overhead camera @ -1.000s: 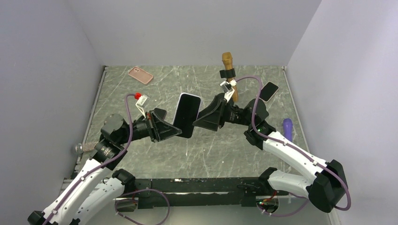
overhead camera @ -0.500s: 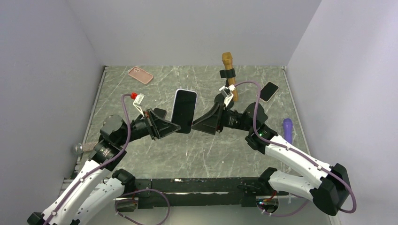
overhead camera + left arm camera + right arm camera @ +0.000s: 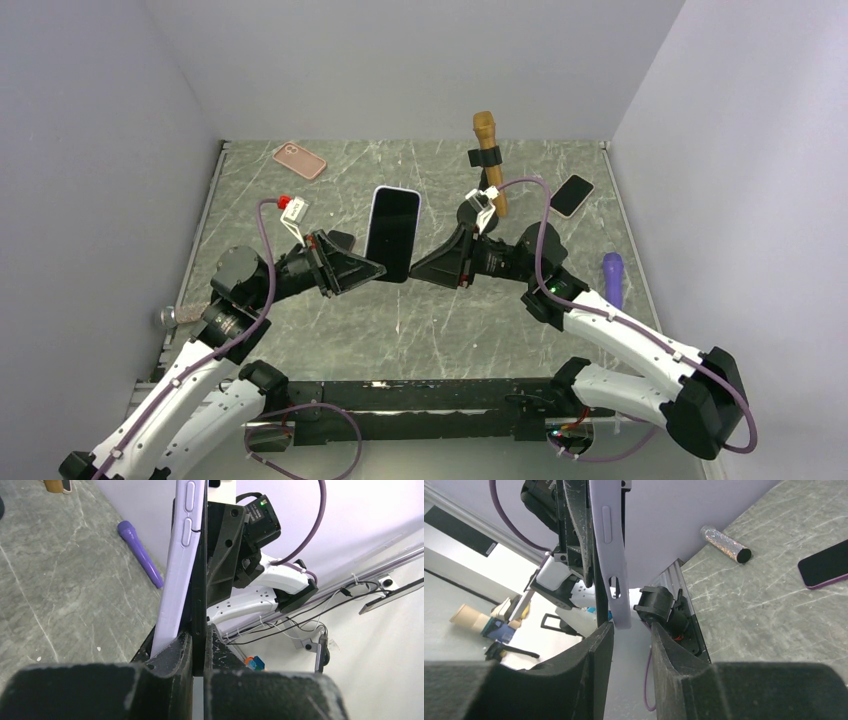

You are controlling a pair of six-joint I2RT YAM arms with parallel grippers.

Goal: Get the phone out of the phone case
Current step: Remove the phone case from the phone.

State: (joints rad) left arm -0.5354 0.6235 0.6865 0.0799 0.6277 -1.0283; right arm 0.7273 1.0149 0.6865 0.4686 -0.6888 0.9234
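My left gripper is pinching only the phone's black edge, and the case is outside its grip. It will next move away from the case (image 3: 177, 575), go down to the bare tabletop and release.
A phone (image 3: 392, 232) with a dark screen is held upright in the air over the table's middle. It sits partly out of a lavender phone case (image 3: 177, 575). My left gripper (image 3: 372, 272) is shut on the lower edge; in the left wrist view the phone's thin black edge (image 3: 200, 595) is pinched between the fingers (image 3: 182, 647), and the case stands just outside the left one. My right gripper (image 3: 420, 268) comes in from the right. In the right wrist view its jaws (image 3: 631, 630) stand partly apart, with the case's end (image 3: 619, 612) hanging at the gap, not visibly touching.
On the grey table (image 3: 330, 330) lie a pink phone (image 3: 299, 160) at the back left, a brown handle with a black clip (image 3: 489, 160), a dark phone (image 3: 572, 195) at the back right, a purple cylinder (image 3: 612, 275) and a glittery cylinder (image 3: 175, 315).
My right gripper's jaws have narrowed and it has slid in toward the phone's lower corner. The left gripper has carried the phone slightly left and up, still shut on it.
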